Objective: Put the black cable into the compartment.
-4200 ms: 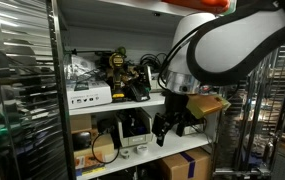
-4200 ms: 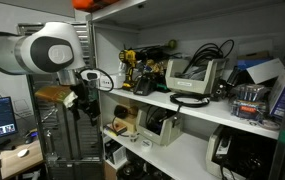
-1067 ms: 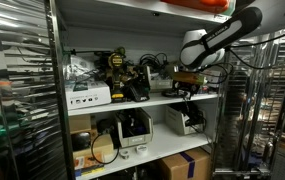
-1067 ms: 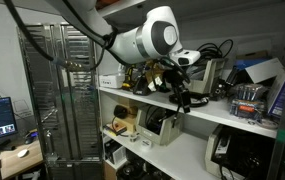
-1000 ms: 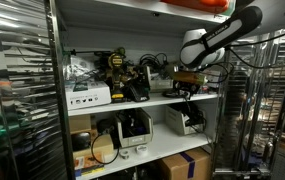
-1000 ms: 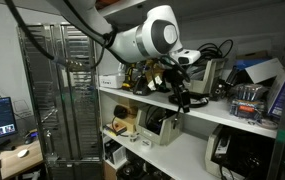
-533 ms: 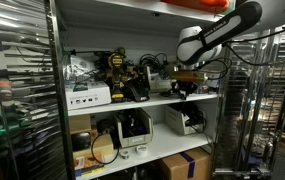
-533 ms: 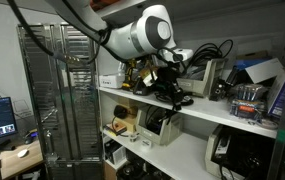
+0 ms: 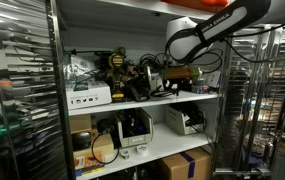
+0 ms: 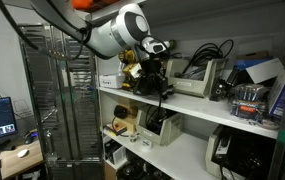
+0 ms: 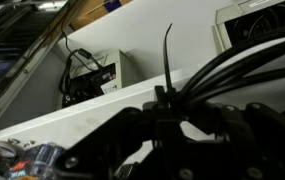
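Observation:
The beige tray already holds other black cables, so next I should lift my gripper with the bundle and carry it over the tray's open top (image 10: 196,66) to release it there.
The wrist view shows the black cable (image 11: 230,58) as a bundle of thin black strands fanning up and to the right from between my jaws. A cable tie (image 11: 168,52) sticks up from it. My gripper (image 11: 172,128) is shut on this bundle just above the white shelf board (image 11: 72,112). In both exterior views the gripper (image 9: 180,82) (image 10: 154,86) hangs at the front of the upper shelf compartment (image 9: 132,60), beside the yellow-and-black power tools (image 9: 122,70) (image 10: 132,64). The cable itself hangs dark below the gripper in those views.
A beige tray (image 10: 198,78) with other black cables stands further along the shelf. A white box (image 9: 88,97) sits at the shelf front. Metal wire racks (image 10: 62,100) (image 9: 22,90) flank the shelving. Devices and cartons (image 9: 182,165) fill the lower shelves.
The jaws have closed on the cable bundle. The arm has lifted slightly and moved along the shelf front towards the power tools, carrying the bundle with it.

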Robot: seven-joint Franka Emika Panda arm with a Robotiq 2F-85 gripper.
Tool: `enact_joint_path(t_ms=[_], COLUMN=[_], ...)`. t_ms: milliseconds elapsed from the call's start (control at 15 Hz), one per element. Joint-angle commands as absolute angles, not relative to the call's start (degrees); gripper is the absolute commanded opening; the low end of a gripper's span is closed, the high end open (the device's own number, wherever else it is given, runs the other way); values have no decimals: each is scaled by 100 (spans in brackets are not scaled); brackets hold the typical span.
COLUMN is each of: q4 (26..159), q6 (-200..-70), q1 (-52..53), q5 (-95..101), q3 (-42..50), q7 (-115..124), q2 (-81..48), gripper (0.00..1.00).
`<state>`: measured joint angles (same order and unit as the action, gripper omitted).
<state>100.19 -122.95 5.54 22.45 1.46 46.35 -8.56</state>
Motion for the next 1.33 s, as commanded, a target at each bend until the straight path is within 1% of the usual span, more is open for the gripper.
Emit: enact_joint_path(t_ms=[0, 267, 467, 867, 1267], q4=[10454, 10647, 10630, 9960, 8988], q6=[-12396, -12315, -12238, -12506, -12851], q1=[676, 599, 486, 247, 196], q5=[3084, 4118, 4785, 5148, 5544], q3=[96, -56, -127, -3, 149], q7=[4879, 5694, 6349, 7447, 8599], q2=[-163, 260, 306, -360, -1090], gripper=[5, 5, 4, 5, 4])
